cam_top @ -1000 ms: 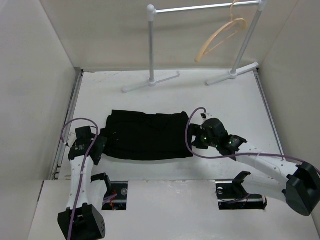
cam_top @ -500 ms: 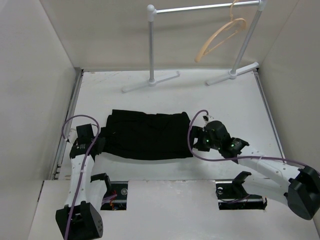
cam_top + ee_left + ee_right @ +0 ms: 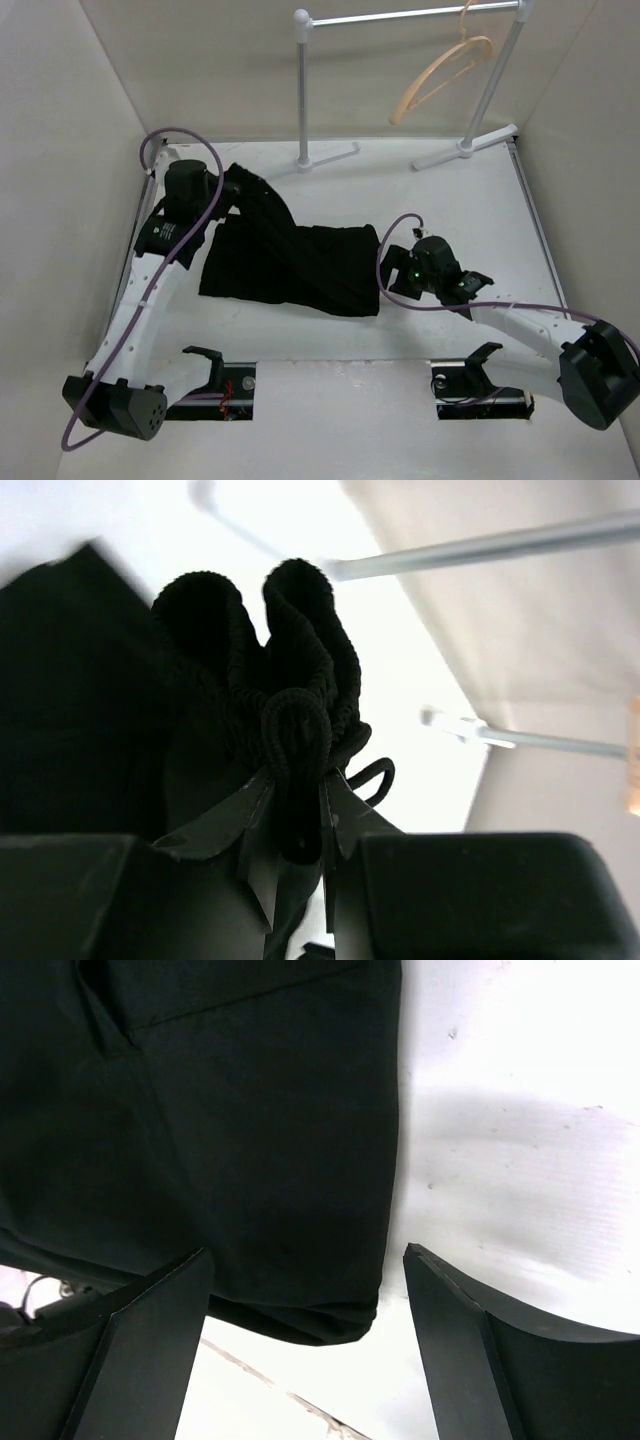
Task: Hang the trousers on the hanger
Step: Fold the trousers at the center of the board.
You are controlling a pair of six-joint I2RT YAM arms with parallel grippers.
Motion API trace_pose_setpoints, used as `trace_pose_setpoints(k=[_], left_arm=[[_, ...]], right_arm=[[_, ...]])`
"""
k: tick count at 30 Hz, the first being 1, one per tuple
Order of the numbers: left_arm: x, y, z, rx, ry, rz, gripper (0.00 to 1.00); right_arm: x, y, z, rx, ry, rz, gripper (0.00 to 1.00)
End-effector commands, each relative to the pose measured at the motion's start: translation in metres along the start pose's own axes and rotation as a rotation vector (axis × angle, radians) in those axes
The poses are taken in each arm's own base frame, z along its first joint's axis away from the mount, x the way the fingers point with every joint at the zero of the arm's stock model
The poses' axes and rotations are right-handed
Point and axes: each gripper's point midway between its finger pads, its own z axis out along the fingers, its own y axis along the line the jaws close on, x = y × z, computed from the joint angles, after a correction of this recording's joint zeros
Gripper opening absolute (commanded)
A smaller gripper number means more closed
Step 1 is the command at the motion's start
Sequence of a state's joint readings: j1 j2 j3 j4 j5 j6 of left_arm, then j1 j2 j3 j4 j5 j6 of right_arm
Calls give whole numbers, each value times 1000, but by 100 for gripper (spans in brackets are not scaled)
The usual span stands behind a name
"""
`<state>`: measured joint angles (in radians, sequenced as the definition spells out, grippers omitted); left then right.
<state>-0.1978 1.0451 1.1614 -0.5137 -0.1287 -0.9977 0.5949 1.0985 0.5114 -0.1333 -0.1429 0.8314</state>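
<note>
My left gripper lowers the trousers' raised end back and to the left in the top view onto their flat part next, because that end is still held up above the table (image 3: 203,157).
The black trousers (image 3: 300,265) lie across the middle of the white table, their left end pulled up toward the back left. My left gripper (image 3: 232,186) is shut on that raised end; the left wrist view shows its jaws (image 3: 297,780) pinching a bunched ribbed edge of the trousers (image 3: 250,650) with a cord loop. My right gripper (image 3: 390,278) stands open at the cloth's right edge. In the right wrist view its fingers (image 3: 307,1255) straddle the near right corner of the trousers (image 3: 250,1110) without touching. The tan wooden hanger (image 3: 440,72) hangs on the rail at the back right.
A white rail stand (image 3: 303,90) crosses the back of the table, its feet (image 3: 300,165) just behind my left gripper. Its bar (image 3: 480,548) shows in the left wrist view. Plain walls close in the left, right and back sides.
My left gripper has shut on the trousers' left end and carried it up and toward the back left, stretching the cloth diagonally. The right gripper has been opening and barely moved.
</note>
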Motion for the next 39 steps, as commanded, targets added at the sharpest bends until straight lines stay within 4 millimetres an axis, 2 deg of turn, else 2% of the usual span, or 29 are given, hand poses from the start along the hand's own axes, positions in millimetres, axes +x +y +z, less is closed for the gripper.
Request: trace_pose_setpoints(k=[1, 3, 5, 9, 12, 15, 17, 19, 20, 22, 25, 27, 30, 32, 36, 39], left_arm=[[-31, -49, -11, 135, -126, 40, 6], [-41, -23, -5, 89, -196, 71, 6], [-51, 21, 7, 3, -248, 66, 6], [-55, 132, 42, -174, -279, -25, 6], [-50, 191, 64, -236, -260, -94, 8], [-46, 223, 73, -272, -248, -133, 15], [-47, 234, 72, -305, -257, -139, 28], [-49, 240, 66, -346, -268, -149, 47], [-51, 237, 63, -347, -272, -149, 54], [-59, 225, 48, -330, -298, -152, 62], [-74, 195, 28, -287, -346, -111, 63], [-67, 175, 32, -269, -309, -65, 63], [-21, 126, 56, -202, -186, 77, 61], [27, 89, 73, -155, -86, 203, 60], [127, 17, 96, -39, 125, 451, 60], [187, -19, 107, 39, 263, 543, 59]], right_arm=[[-13, 20, 1, -77, -42, 6, 83], [-12, 20, 1, -77, -39, 6, 83], [-11, 18, 1, -74, -38, 7, 83], [-11, 14, -2, -67, -43, 15, 83], [-13, 13, -7, -73, -52, 7, 85], [-15, 13, -11, -77, -56, 3, 87], [-18, 16, -12, -87, -60, 5, 88], [-20, 21, -8, -93, -46, 3, 89], [-21, 25, -6, -96, -37, 2, 89], [-17, 36, 0, -121, -3, -23, 91], [-3, 45, 13, -138, 46, -38, 91], [0, 42, 23, -132, 62, -20, 91], [5, 47, 37, -163, 98, 1, 84], [4, 54, 45, -186, 108, 19, 75], [8, 48, 59, -169, 116, 50, 47], [13, 37, 64, -154, 114, 82, 31]])
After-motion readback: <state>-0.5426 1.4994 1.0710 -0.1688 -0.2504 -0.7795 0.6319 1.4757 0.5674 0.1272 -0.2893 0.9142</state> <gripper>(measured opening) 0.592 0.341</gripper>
